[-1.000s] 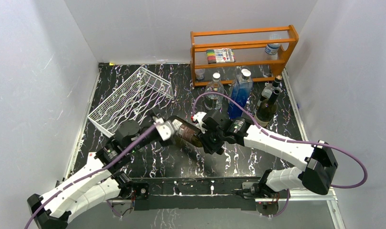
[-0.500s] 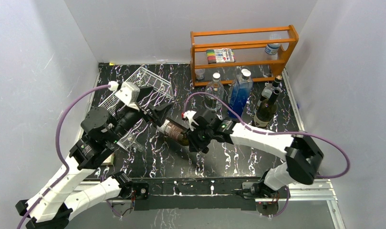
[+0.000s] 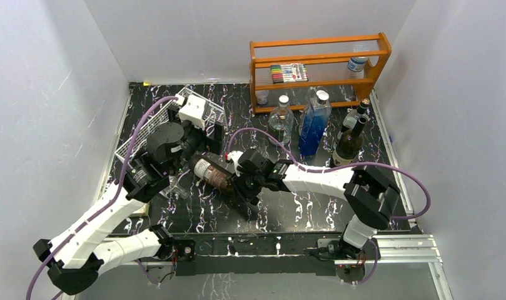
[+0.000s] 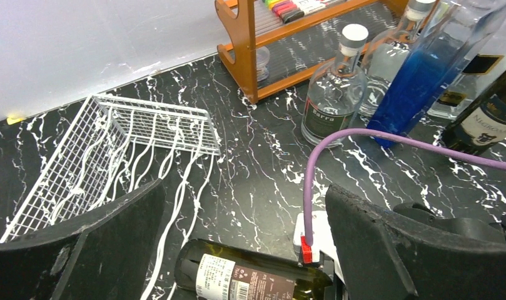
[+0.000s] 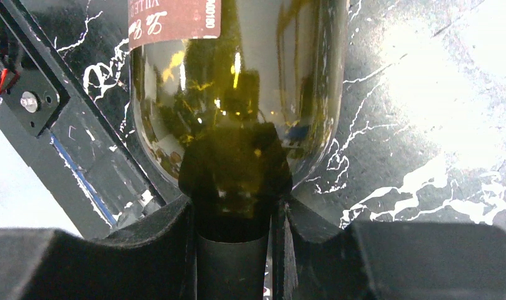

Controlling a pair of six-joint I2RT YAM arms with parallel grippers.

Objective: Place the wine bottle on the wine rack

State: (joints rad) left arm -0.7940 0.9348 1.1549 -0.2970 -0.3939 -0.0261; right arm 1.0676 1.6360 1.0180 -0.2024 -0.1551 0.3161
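Observation:
The base of the bottle faces the wires of the rack, so the robot's right gripper will next carry the bottle to the left in the top view, in between the wires, and release it.
The wine bottle, dark green with a dark label, is held on its side above the black marble table, base toward the left. My right gripper is shut on its neck; in the right wrist view the neck sits between the fingers below the bottle's shoulder. My left gripper is open and empty above the bottle's base, its fingers wide apart over the bottle. The white wire wine rack lies tilted at the back left, partly hidden by my left arm.
An orange wooden shelf stands at the back right. In front of it stand a clear bottle, a blue bottle and dark bottles. White walls close in the left, back and right sides.
My right gripper has carried the bottle leftward, toward the rack. My left arm has risen from the bottle's base and swung back over the rack side, its gripper open.

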